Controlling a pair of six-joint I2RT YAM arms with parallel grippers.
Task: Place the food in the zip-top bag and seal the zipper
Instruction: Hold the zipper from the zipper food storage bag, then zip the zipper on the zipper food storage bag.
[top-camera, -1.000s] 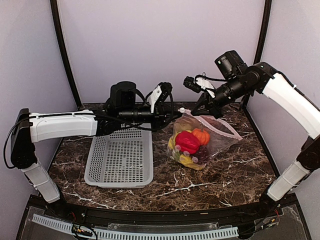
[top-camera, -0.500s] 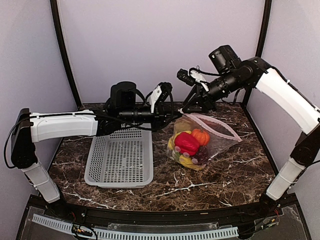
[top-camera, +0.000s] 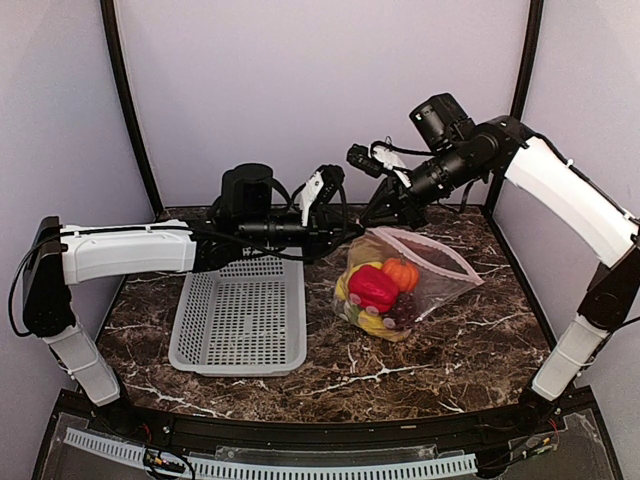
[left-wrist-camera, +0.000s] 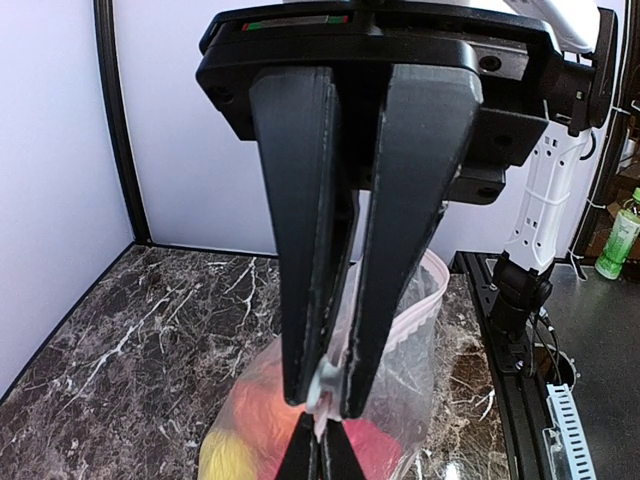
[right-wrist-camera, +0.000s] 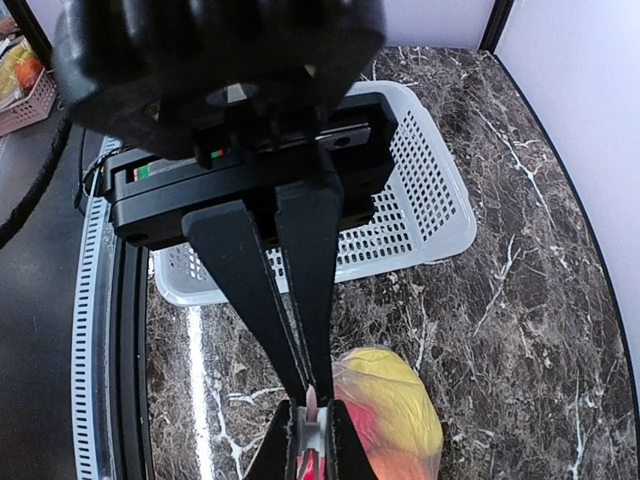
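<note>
My right gripper should slide to the right in the top view, along the pink zipper to its loose end (top-camera: 475, 279), because the zipper gapes there. Then it should lower and release.
The zip-top bag (top-camera: 432, 280) lies on the marble table with the food inside: red pepper (top-camera: 373, 285), orange fruit (top-camera: 401, 272), yellow piece (top-camera: 372, 320), dark grapes (top-camera: 405, 308). Its pink zipper (top-camera: 442, 254) runs along the raised upper edge. My left gripper (top-camera: 350, 237) is shut on the bag's left zipper end, next to a small white piece (left-wrist-camera: 335, 385) held in my right gripper. My right gripper (top-camera: 375, 222) is shut on the small white piece (right-wrist-camera: 312, 400) right next to the left fingertips (right-wrist-camera: 290, 445). In the left wrist view the bag (left-wrist-camera: 440, 350) hangs below the left gripper (left-wrist-camera: 335, 395).
A white perforated basket (top-camera: 240, 315) stands left of the bag, under the left arm, and also shows in the right wrist view (right-wrist-camera: 420, 200). Dark frame posts and pale walls close in the back and sides. The table's right edge (left-wrist-camera: 470, 330) runs near the bag.
My right gripper has moved left along the zipper edge, from near its middle to right beside the left gripper. The left arm and the bag have stayed still.
</note>
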